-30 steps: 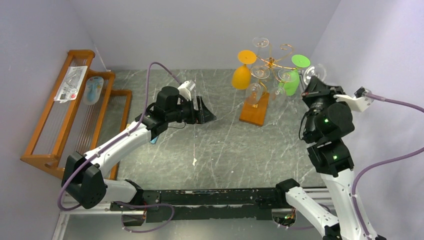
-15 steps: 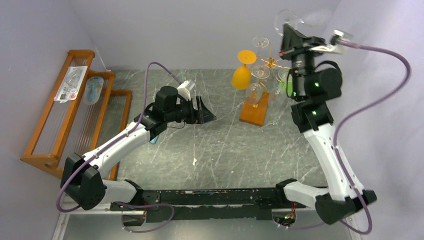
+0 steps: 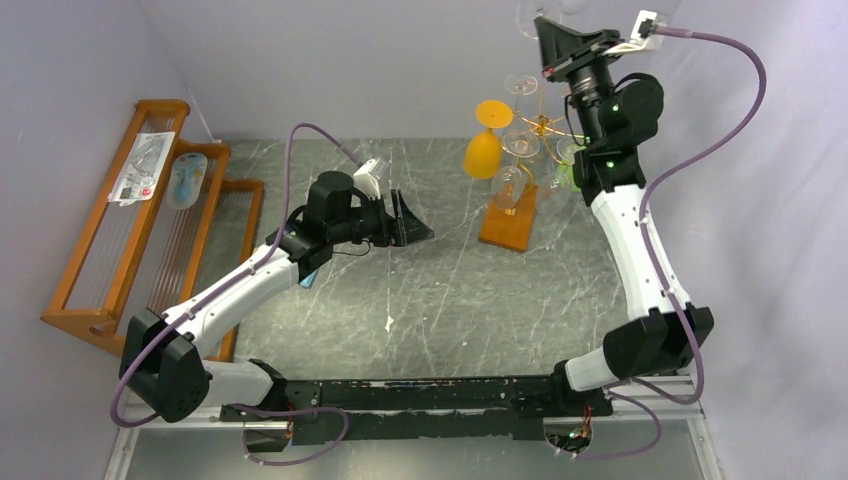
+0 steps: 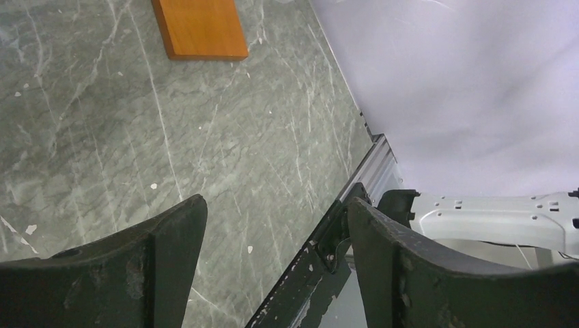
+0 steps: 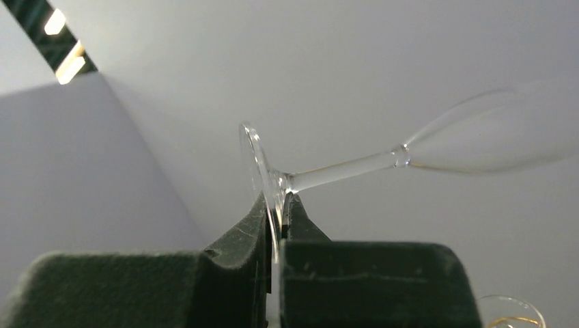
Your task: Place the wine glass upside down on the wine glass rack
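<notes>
The near arms of the rack already carry glasses, so my right gripper will move down next onto the rack's far gold arm (image 3: 566,112) by the green glass and let go of the wine glass.
In the right wrist view, my right gripper (image 5: 276,205) is shut on the flat foot of a clear wine glass (image 5: 348,169), whose stem and bowl reach out to the right against the pale wall. In the top view that gripper (image 3: 543,25) is raised high, above and behind the wine glass rack (image 3: 543,125). The rack is gold wire on an orange-brown base (image 3: 508,222). An orange glass (image 3: 484,148) and clear glasses (image 3: 520,143) hang from it. My left gripper (image 3: 410,226) hovers open over the table, left of the rack, with nothing between its fingers (image 4: 171,253).
A large slatted wooden rack (image 3: 100,290) stands along the left wall with two packets (image 3: 145,165) on it. The walls close in behind and to the right of the wine glass rack. The arms' black mounting rail (image 3: 420,392) runs along the near edge.
My right arm has swung up and to the left with the wine glass, from beside the rack's right side to high above it. The left arm has barely moved.
</notes>
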Robot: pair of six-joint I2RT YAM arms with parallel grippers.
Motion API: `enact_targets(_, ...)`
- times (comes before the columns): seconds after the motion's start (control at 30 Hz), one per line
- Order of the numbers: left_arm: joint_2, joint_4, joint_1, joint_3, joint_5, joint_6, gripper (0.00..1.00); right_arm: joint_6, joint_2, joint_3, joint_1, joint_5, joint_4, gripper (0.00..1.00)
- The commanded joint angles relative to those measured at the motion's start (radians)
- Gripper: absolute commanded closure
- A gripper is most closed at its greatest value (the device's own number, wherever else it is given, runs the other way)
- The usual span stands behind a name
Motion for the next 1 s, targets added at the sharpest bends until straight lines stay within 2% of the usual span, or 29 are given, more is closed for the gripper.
enact_targets(0.0,-0.024,0.024,0.007,-0.008,0.028,-0.009,0.21,0.318,0.085,0.039,-0.127,-0.145,0.140,1.00)
enact_targets(0.17,-0.028,0.034,0.006,-0.022,0.032,-0.019,0.21,0.374,0.166,0.087,-0.163,-0.159,0.124,1.00)
enact_targets(0.5,-0.020,0.039,0.007,-0.034,0.040,-0.027,0.22,0.472,0.218,0.055,-0.183,-0.091,0.046,1.00)
enact_targets(0.97,-0.031,0.043,0.006,-0.048,0.045,-0.024,0.22,0.596,0.249,0.085,-0.211,0.041,-0.273,1.00)
